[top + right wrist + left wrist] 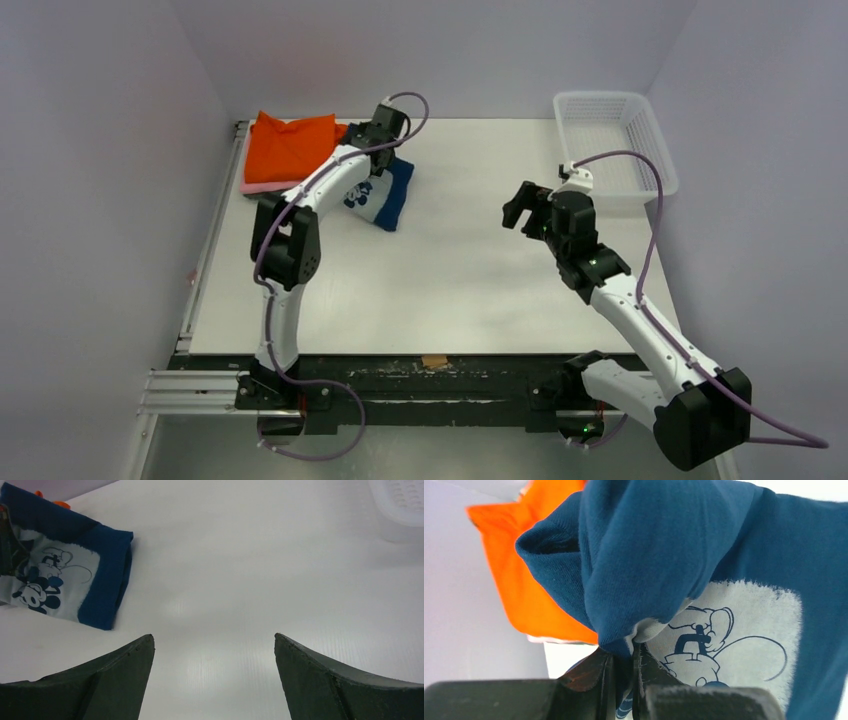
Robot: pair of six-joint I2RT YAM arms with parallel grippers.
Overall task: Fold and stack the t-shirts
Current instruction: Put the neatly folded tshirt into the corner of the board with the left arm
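Observation:
Next, my left gripper carries the navy shirt over the orange t-shirt and releases, as the orange t-shirt tops the pile to the gripper's left in the top view.
A folded navy blue t-shirt (388,198) with a white cartoon print hangs from my left gripper at the back left of the table. It also shows in the left wrist view (649,545) and the right wrist view (107,575). My left gripper (388,150) is shut on its bunched far edge (624,665). Beside it, a folded orange t-shirt (292,150) (519,590) lies on a pink one (262,186). A dark green shirt lies under the pink one. My right gripper (520,210) (214,640) is open and empty above the bare table, right of the navy shirt.
A white mesh basket (615,150) stands at the back right corner; its rim shows in the right wrist view (400,500). Walls close the table on the left, back and right. A metal rail runs along the left edge (205,260).

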